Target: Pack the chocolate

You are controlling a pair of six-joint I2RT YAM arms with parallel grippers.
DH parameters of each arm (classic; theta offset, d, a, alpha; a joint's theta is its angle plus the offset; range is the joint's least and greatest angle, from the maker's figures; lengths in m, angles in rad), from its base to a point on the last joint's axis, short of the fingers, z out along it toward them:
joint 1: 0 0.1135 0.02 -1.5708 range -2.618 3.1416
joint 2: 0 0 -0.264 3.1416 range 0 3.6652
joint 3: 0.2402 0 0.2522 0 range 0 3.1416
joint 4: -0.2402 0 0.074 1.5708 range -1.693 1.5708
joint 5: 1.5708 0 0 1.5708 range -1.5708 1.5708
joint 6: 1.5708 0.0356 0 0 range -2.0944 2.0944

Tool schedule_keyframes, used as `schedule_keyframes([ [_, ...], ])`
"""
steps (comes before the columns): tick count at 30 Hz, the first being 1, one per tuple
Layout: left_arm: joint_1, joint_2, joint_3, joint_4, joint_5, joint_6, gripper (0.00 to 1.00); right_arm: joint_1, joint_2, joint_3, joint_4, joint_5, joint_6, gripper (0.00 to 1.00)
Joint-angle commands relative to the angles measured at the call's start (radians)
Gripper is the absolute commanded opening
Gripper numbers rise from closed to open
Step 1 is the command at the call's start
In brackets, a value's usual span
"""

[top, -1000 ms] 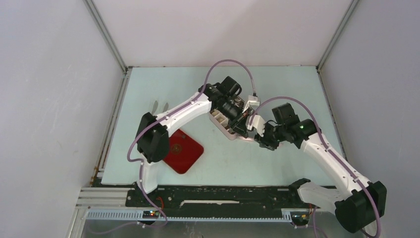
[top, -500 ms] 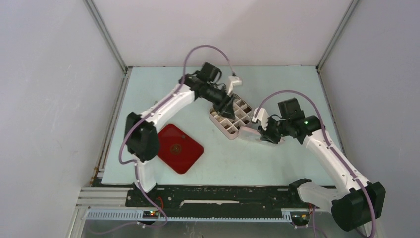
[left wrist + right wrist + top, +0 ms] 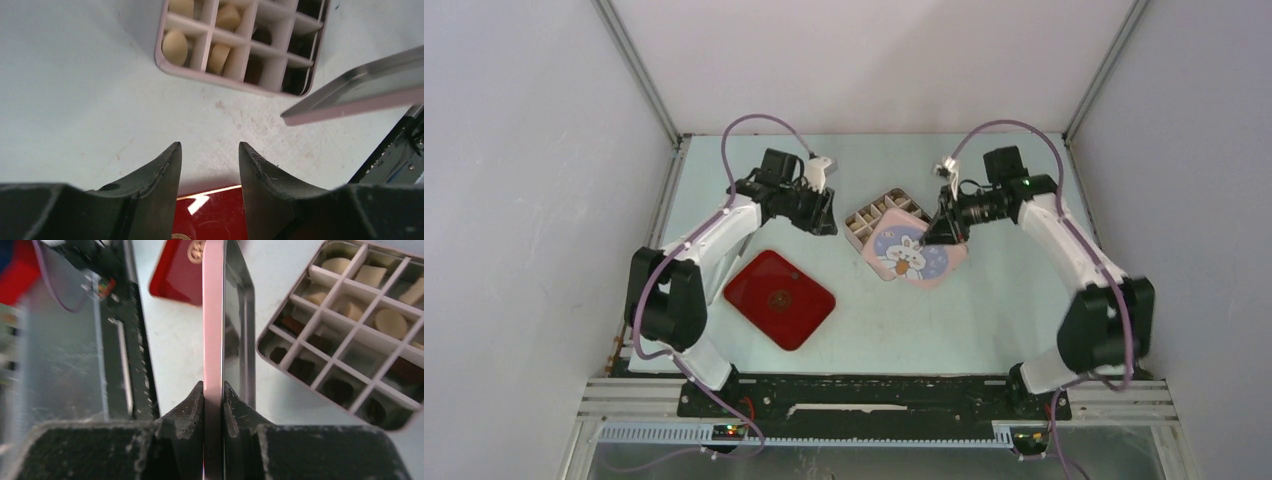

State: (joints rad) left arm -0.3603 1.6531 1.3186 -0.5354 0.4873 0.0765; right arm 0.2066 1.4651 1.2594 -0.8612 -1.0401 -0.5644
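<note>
I should next move my right gripper outward and down, tilt the lid level onto the pink gridded box (image 3: pixel 872 213) (image 3: pixel 354 335) and then release it, because the box's chocolate cells still show open.
The chocolate, cream ovals (image 3: pixel 175 45) and dark lumps (image 3: pixel 332 387), lies in the cells of a pink gridded box (image 3: pixel 872 213) at mid-table. My right gripper (image 3: pixel 944 232) is shut on the edge of the box's pink lid (image 3: pixel 911 255), which has a rabbit picture on it. The lid is held tilted over the box's near right part. In the right wrist view the lid's rim (image 3: pixel 212 315) runs up from between my right gripper (image 3: pixel 213 390). My left gripper (image 3: pixel 824 215) stands open and holds nothing, just left of the box; in its wrist view this gripper (image 3: pixel 209 150) hovers over bare table.
A red tray (image 3: pixel 779 298) lies on the table near left of the box, under my left gripper's fingers (image 3: pixel 165 170) in the wrist view. Grey walls close in the table on three sides. The arm bases and a black rail run along the near edge.
My left gripper opened and drew back left from the box. My right gripper closed on the lid, lifted it and swung it over the box's near right part.
</note>
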Motion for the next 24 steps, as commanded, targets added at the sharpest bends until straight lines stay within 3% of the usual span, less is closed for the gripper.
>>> schedule_keyframes([
  [1,0.009,-0.056,-0.111,0.086,-0.017,-0.062,0.50,-0.054,0.203,0.129,0.121,-0.297,0.227,0.15],
  [4,0.011,-0.071,-0.147,0.098,-0.029,-0.083,0.51,-0.077,0.329,0.188,0.238,-0.339,0.363,0.14],
  [9,0.042,-0.161,-0.252,0.210,-0.179,-0.237,0.57,-0.105,0.452,0.210,0.576,-0.306,0.680,0.16],
  [13,0.059,-0.164,-0.258,0.225,-0.147,-0.336,0.77,-0.121,0.521,0.214,0.800,-0.232,0.883,0.18],
  [15,0.086,-0.125,-0.257,0.259,-0.009,-0.417,0.98,-0.134,0.563,0.225,0.893,-0.215,0.958,0.19],
  [18,0.101,-0.048,-0.263,0.323,0.068,-0.506,1.00,-0.146,0.636,0.262,0.942,-0.200,1.026,0.21],
  [24,0.086,0.048,-0.234,0.333,0.017,-0.551,1.00,-0.172,0.718,0.302,0.946,-0.181,1.053,0.28],
])
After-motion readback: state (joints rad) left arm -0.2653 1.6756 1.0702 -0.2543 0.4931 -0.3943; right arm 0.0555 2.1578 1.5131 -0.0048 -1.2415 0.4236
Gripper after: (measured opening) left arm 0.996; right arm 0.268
